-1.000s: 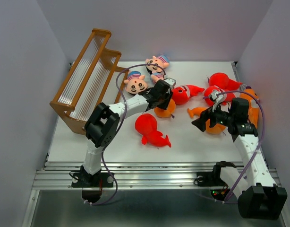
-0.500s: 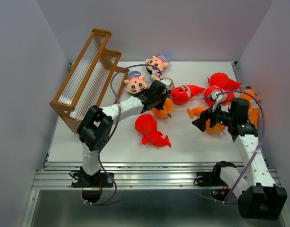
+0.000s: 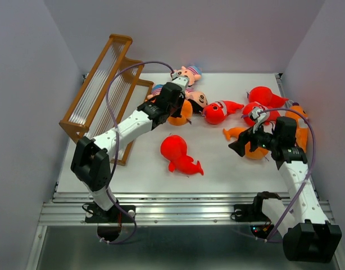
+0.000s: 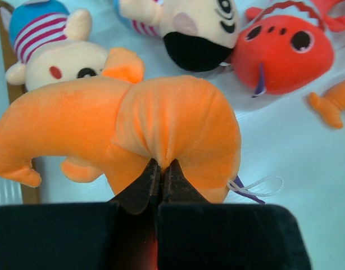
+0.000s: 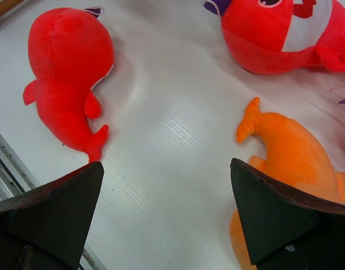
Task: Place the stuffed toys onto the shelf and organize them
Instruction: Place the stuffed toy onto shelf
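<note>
The toy in my left gripper has its tail facing in. It should slide left in the top view next, toward the shelf's far end point(image 3: 137, 79), and then I should let it go.
My left gripper point(image 3: 173, 105) point(image 4: 161, 164) is shut on a round orange toy point(image 3: 181, 115) point(image 4: 161, 121), pinching its plush, beside the shelf point(image 3: 103, 90). Doll heads with striped caps lie around it: one point(image 3: 189, 73) behind, one point(image 3: 196, 100) point(image 4: 196, 22) to the right, one point(image 4: 49, 50) mostly under the arm. A red toy point(image 3: 178, 153) point(image 5: 71, 70) lies mid-table. A red fish with a white patch point(image 3: 217, 111) point(image 4: 280, 48) point(image 5: 279, 31) lies right of centre. My right gripper point(image 3: 240, 144) point(image 5: 167, 164) is open over bare table, next to another orange toy point(image 3: 252, 148) point(image 5: 293, 152).
Two more red toys point(image 3: 266, 95) point(image 3: 257, 111) and an orange one point(image 3: 300, 126) lie at the far right by the wall. The shelf stands tilted at the table's left side. The table's front rail point(image 3: 184, 198) runs along the near edge.
My left arm has swung left and back toward the shelf, carrying the orange toy with it. The right arm has not moved.
</note>
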Motion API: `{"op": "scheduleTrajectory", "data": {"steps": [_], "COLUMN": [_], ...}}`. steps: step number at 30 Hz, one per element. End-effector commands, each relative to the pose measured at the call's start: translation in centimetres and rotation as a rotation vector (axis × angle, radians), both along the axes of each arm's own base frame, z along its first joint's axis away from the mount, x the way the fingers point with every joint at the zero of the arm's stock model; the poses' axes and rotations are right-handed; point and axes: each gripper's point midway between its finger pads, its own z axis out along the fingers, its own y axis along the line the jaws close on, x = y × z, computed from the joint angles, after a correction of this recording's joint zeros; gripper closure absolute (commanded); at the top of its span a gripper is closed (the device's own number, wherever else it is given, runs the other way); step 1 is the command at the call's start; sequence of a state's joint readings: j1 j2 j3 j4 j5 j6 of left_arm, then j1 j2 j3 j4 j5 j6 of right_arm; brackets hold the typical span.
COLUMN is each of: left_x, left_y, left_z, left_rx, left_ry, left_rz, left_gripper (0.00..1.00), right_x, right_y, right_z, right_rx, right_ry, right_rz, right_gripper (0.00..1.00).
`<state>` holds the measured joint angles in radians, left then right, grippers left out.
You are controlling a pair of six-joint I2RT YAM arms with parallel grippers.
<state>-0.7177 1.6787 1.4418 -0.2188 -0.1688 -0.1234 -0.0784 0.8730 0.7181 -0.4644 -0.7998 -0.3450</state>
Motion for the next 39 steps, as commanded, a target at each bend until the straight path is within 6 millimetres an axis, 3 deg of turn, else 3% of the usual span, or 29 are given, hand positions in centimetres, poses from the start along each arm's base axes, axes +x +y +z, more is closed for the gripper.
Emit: {"op": "scheduleTrajectory", "data": {"steps": [1, 9, 16, 32, 35, 39], "left_x": [1.4, 1.8, 2.2, 5.4, 6.2, 7.5], "left_y": [3.1, 6.7, 9.1, 14.5, 14.8, 13.3], "left_z": [1.5, 0.4, -2.7, -5.7, -5.9, -6.0], "left_rx": [0.013, 0.041, 0.078, 0.251, 0.266, 0.232], "left_ry": [-0.004, 0.054, 0.133, 0.151, 0.151, 0.152], "left_rz": [0.077, 0.142, 0.171, 0.339, 0.353, 0.311], "left_gripper": [1.00, 1.00, 1.00, 1.00, 1.00, 1.00], "right_x": [0.1, 0.1, 0.2, 0.1, 0.1, 0.1], "right_y": [-0.2, -0.3, -0.3, -0.4, -0.4, -0.4], "right_z": [0.4, 0.5, 0.6, 0.8, 0.9, 0.9], "right_rx": [-0.015, -0.017, -0.018, -0.024, -0.027, -0.027], "right_ry": [-0.044, -0.047, -0.050, -0.063, -0.068, -0.068], "right_rz": [-0.003, -0.005, -0.007, -0.013, -0.015, -0.015], "right_gripper": [0.00, 0.00, 0.00, 0.00, 0.00, 0.00]}}
